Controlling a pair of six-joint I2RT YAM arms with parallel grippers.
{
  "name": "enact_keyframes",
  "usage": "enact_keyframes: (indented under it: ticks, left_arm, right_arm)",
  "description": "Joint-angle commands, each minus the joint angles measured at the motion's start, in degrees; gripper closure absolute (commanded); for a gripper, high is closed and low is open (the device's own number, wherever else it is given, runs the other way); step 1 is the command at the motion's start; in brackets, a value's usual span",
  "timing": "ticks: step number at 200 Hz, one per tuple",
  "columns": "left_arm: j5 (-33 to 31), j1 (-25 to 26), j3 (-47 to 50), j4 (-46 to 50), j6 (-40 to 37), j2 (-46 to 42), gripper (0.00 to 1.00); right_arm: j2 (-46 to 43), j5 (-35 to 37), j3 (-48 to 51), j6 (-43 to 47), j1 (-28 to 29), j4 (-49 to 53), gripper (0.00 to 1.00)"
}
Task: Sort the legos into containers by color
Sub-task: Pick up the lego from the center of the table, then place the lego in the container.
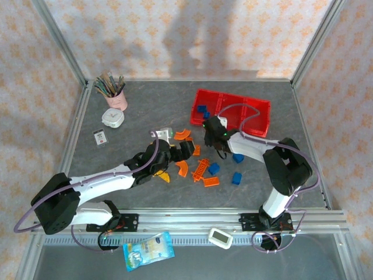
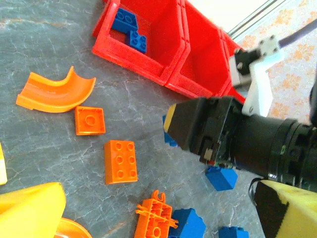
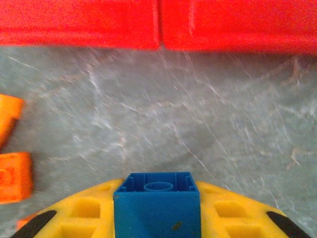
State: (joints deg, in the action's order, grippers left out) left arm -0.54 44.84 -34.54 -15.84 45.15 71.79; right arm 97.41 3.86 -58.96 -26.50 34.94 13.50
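Note:
I should lift my right gripper outward over the tray's near side and release the small blue brick, because the tray's section for the blue bricks is outward of my gripper.
The red tray (image 1: 256,119) with three compartments stands at the back right, and two blue bricks (image 2: 130,29) lie in its left compartment. Just in front of it, my right gripper (image 1: 208,130) is shut on a small blue brick (image 3: 157,206), held between the yellow fingers (image 3: 79,213) just above the table. My left gripper (image 2: 158,198) is open over the loose legos, its fingers wide apart. Below it lie an orange arch (image 2: 57,91), a square orange brick (image 2: 89,120), an orange six-stud brick (image 2: 120,161), an orange lattice piece (image 2: 156,215) and several blue bricks (image 2: 221,177).
A pink cup of brushes (image 1: 116,98), a white box (image 1: 113,118) and a small card (image 1: 100,136) stand at the back left. On the near rail lie a white device (image 1: 220,237) and a blue packet (image 1: 148,251). More legos (image 1: 236,178) lie between the arms.

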Motion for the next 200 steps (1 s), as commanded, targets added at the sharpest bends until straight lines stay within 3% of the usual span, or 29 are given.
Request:
enact_keyframes:
  ticks: [1, 131, 200]
  left_arm:
    - [-1.5, -1.6, -1.7, 1.3, -1.2, -1.6, 0.01]
    - [2.9, -10.5, -7.4, 0.2, -4.9, 3.9, 0.01]
    - [3.9, -11.4, -7.6, 0.1, -4.9, 4.7, 0.01]
  right_arm:
    - [0.4, 2.4, -6.0, 2.6, -0.1, 1.0, 0.73]
    - [26.0, 4.7, -40.3, 7.3, -5.6, 7.6, 0.74]
    - [26.2, 1.8, -44.3, 9.1, -5.9, 8.4, 0.51]
